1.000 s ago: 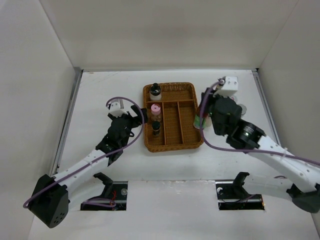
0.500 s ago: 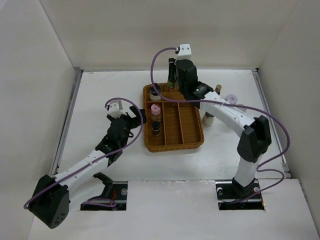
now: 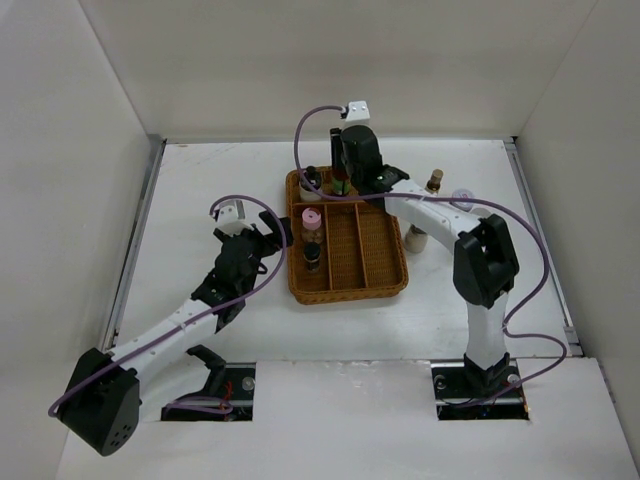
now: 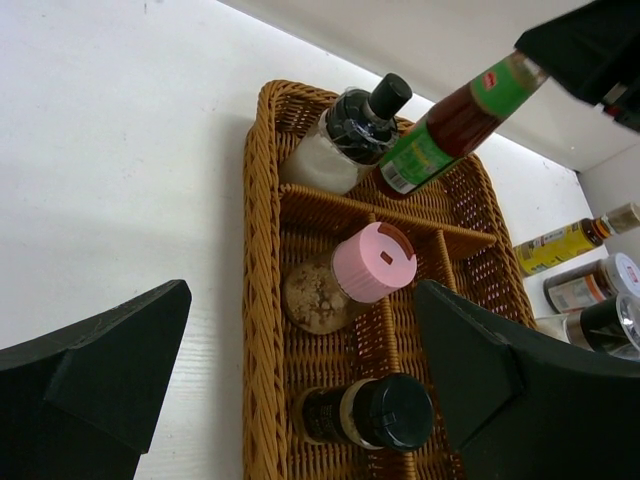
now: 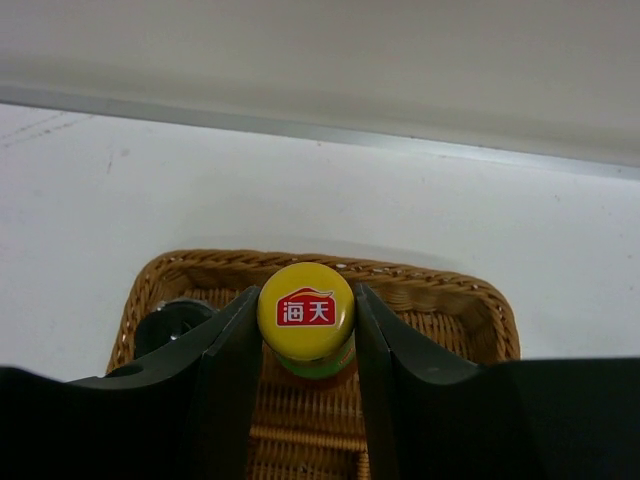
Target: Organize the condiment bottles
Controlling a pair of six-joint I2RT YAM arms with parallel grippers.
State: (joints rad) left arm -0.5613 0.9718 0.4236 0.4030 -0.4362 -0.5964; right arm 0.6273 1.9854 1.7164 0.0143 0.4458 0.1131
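Note:
My right gripper is above the bottom of the tray's back section, so next it will go down and release the yellow-capped bottle there, beside the black-capped bottle [image 4: 345, 140].
My right gripper [image 5: 306, 322] is shut on a yellow-capped, green-labelled condiment bottle [image 5: 306, 311], holding it upright over the back compartment of the wicker tray [image 3: 348, 294]. The left wrist view shows this bottle [image 4: 440, 140] with its base low beside a black-capped bottle [image 4: 345, 140] in that compartment. In the left column stand a pink-capped jar [image 4: 372, 262] and a black-capped jar [image 4: 385, 412]. My left gripper [image 3: 275, 232] hangs open at the tray's left rim, holding nothing.
Several more bottles stand on the table right of the tray: a brown-capped one [image 3: 434, 181], a clear-lidded one [image 3: 462, 197] and a pale jar [image 3: 417, 238]. White walls enclose the table. The tray's middle and right columns [image 3: 383, 245] hold nothing.
My right arm has swung from the tray's right side across to its back compartment, carrying the yellow-capped bottle, and has come lower. The left arm has stayed put.

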